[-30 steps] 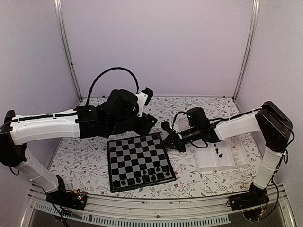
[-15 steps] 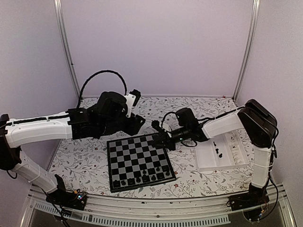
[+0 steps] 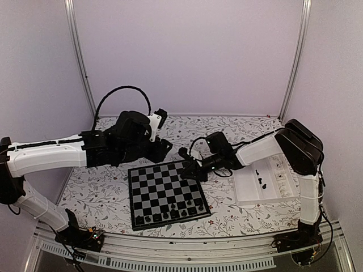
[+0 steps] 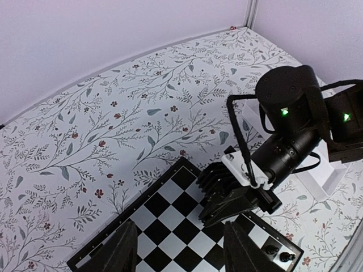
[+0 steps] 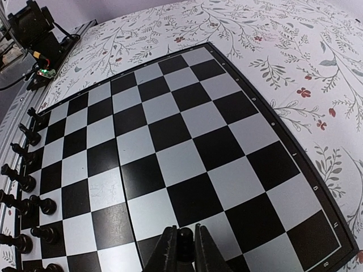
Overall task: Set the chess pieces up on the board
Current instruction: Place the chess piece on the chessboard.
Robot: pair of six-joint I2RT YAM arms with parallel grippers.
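Observation:
Next, my left gripper moves down and to the right in the top view onto the small black chess piece [image 4: 205, 224], as it is far from the board's near rows.
The board [image 3: 164, 184] lies on the table in front of the arms. Several black chess pieces [image 3: 170, 213] stand in its two near rows; in the right wrist view they line the board's left edge [image 5: 22, 181]. My right gripper [image 3: 190, 170] hovers low over the board's far right corner and is shut on a small black chess piece [image 5: 184, 241]. My left gripper [image 4: 181, 252] is open and empty, held above the board's far edge; it shows in the top view [image 3: 161, 148]. The board [image 4: 170, 226] and the right gripper [image 4: 227, 201] show below it.
A white compartmented tray [image 3: 272, 195] sits right of the board with a few black pieces [image 3: 261, 181] in it. The table has a floral cloth [image 3: 102, 187]. Walls close in the back and sides.
My right gripper has moved left from beside the tray to over the board's far right corner, carrying the piece. My left arm has drawn back a little to the left.

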